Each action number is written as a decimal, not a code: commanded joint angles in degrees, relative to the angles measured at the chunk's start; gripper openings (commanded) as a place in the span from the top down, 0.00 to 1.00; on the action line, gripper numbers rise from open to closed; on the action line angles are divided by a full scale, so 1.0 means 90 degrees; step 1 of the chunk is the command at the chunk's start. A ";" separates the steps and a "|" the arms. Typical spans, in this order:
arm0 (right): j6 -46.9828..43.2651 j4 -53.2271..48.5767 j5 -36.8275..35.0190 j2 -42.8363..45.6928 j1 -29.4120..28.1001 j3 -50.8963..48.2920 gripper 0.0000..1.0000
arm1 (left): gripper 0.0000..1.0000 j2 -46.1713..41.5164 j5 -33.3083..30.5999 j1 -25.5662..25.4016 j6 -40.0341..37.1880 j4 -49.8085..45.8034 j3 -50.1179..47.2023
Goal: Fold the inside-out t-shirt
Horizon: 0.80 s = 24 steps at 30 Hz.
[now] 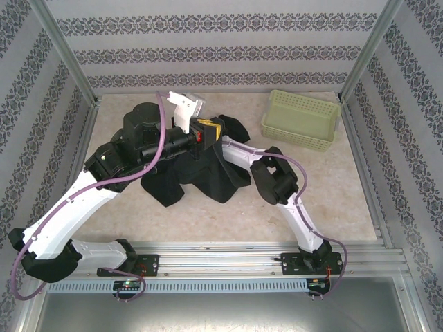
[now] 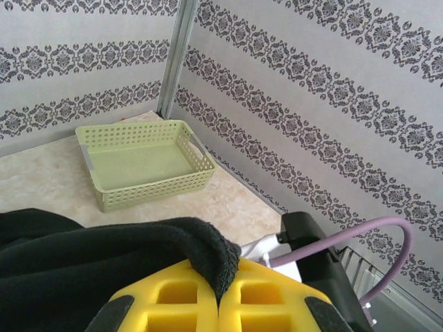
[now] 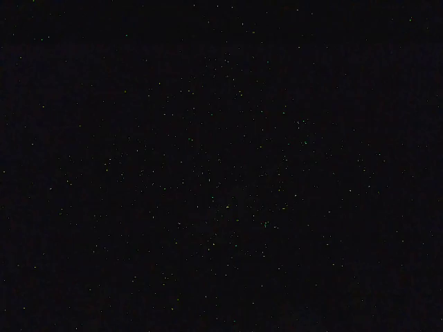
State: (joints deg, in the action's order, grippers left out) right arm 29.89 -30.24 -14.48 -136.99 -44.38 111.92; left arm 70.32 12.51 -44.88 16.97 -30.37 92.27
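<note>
The shirt lies crumpled, so the left gripper needs to swing away from the basket and lower to release the pinched fold on the tabletop beside the heap.
The black t-shirt lies crumpled in a heap at the middle of the table, with part of it pulled up off the surface. My left gripper hangs above the heap, its yellow fingers shut on a fold of the shirt's black fabric. My right arm reaches in from the right, and its far end disappears under the raised fabric beside the left gripper. The right wrist view is black, as if covered by cloth, so the right gripper's fingers are hidden.
A pale green perforated basket stands empty at the back right, near the patterned wall; it also sits past the shirt in the left wrist view. The right arm's elbow and purple cable lie right of the heap.
</note>
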 commanded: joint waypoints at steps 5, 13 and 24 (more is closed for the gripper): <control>0.0054 -0.1692 -0.0249 -0.1043 -0.0175 0.1569 0.15 | 0.98 -0.0202 -0.0041 0.0026 0.0090 0.0603 0.0197; -0.0067 -0.2497 -0.0405 -0.1686 -0.0227 0.2734 0.32 | 0.98 -0.0490 -0.0659 0.0026 0.0003 0.0699 -0.0049; -0.0311 -0.0026 -0.0057 0.0573 -0.0211 -0.0766 0.93 | 0.98 -0.0709 -0.3646 0.0366 -0.0104 0.0182 -0.0652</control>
State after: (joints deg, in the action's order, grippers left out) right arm 27.83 -36.38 -15.86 -137.75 -46.28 112.09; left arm 64.38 -9.32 -43.94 16.53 -29.15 87.55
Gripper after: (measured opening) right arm 0.090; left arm 0.041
